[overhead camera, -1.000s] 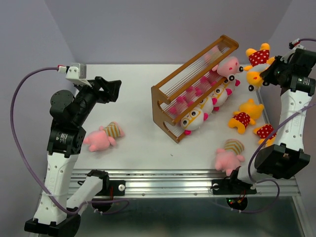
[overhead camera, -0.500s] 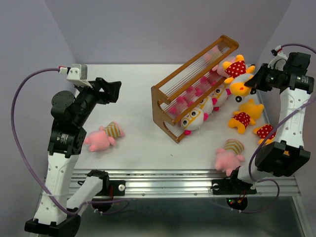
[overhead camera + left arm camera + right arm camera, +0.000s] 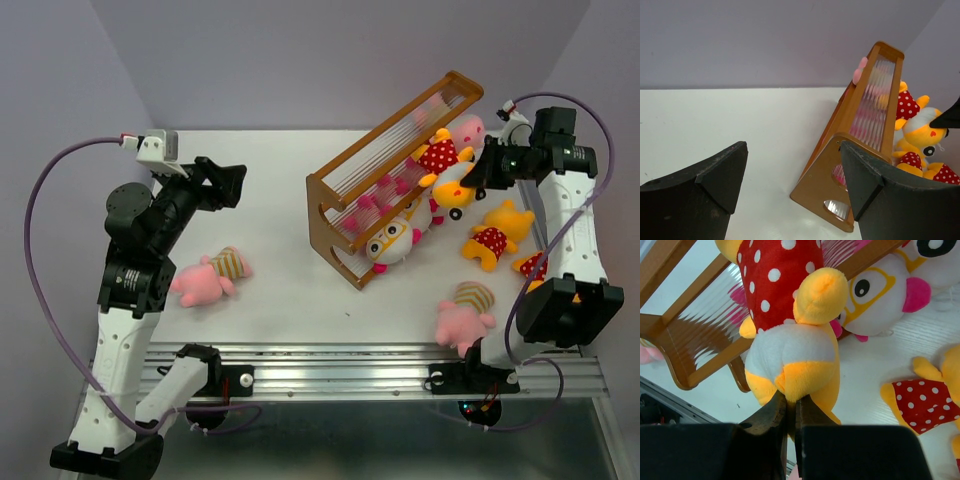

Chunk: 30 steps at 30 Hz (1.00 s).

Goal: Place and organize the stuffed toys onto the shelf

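Note:
I will next move my right gripper outward and toward the shelf to push the yellow-orange toy into the shelf's upper level, because the toy's head is still hanging outside.
The orange-brown shelf (image 3: 385,170) stands diagonally on the table and also shows in the left wrist view (image 3: 860,135). My right gripper (image 3: 478,180) is shut on a yellow-orange toy in red polka dots (image 3: 445,165), holding it against the shelf's front, above white-faced toys with orange glasses (image 3: 392,240) lying in the lower tier. In the right wrist view the jaws (image 3: 791,407) pinch the toy's head (image 3: 792,360). My left gripper (image 3: 228,182) is open and empty, up at the left. A pink striped toy (image 3: 210,277) lies below it.
Another pink striped toy (image 3: 464,314) lies near the front right edge. A yellow polka-dot toy (image 3: 494,234) and another (image 3: 538,266) lie on the table right of the shelf. A pink toy (image 3: 468,130) sits at the shelf's far end.
My right gripper has carried the yellow polka-dot toy leftward from the table's far right corner to the shelf's front. The left arm has not moved.

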Available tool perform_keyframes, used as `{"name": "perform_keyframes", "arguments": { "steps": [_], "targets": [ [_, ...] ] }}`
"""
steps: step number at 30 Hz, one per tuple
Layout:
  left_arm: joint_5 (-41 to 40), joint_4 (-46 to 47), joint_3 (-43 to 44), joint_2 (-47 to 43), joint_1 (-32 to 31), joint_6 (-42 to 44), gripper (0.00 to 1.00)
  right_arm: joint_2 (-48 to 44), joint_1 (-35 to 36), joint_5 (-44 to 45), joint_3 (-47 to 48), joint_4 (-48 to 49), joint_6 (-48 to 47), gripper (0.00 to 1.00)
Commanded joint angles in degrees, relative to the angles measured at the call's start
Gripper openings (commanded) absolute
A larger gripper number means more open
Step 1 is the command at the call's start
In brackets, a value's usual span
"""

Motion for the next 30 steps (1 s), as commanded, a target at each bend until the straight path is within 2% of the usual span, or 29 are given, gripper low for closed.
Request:
{"name": "perform_keyframes", "arguments": {
  "steps": [1, 10, 18, 27, 30],
  "targets": [
    [0.1, 2.4, -0.8, -2.0, 0.2, -0.4, 0.85, 2.8, 2.5, 0.2, 3.3, 0.1, -1.5, 0.00],
    [-0.6, 1.3, -0.5, -2.9, 0.1, -0.8, 0.85, 6.9, 7.0, 2.0, 6.8, 1.6, -3.3, 0.00],
    [-0.1, 1.5, -0.7, -2.5, 0.1, -1.3, 0.85, 13.4, 9.2, 6.9, 16.3, 5.6, -7.4, 0.01],
    [0.0, 2.2, -0.4, -1.2, 0.2, -1.3, 0.85, 16.8, 10.3, 8.5, 17.0, 9.9, -8.6, 0.01],
    [0.1, 2.3, -0.4, -1.0, 0.1, -1.4, 0.85, 16.8, 10.8, 9.0, 16.3, 11.2, -8.5, 0.04]
  ]
}}
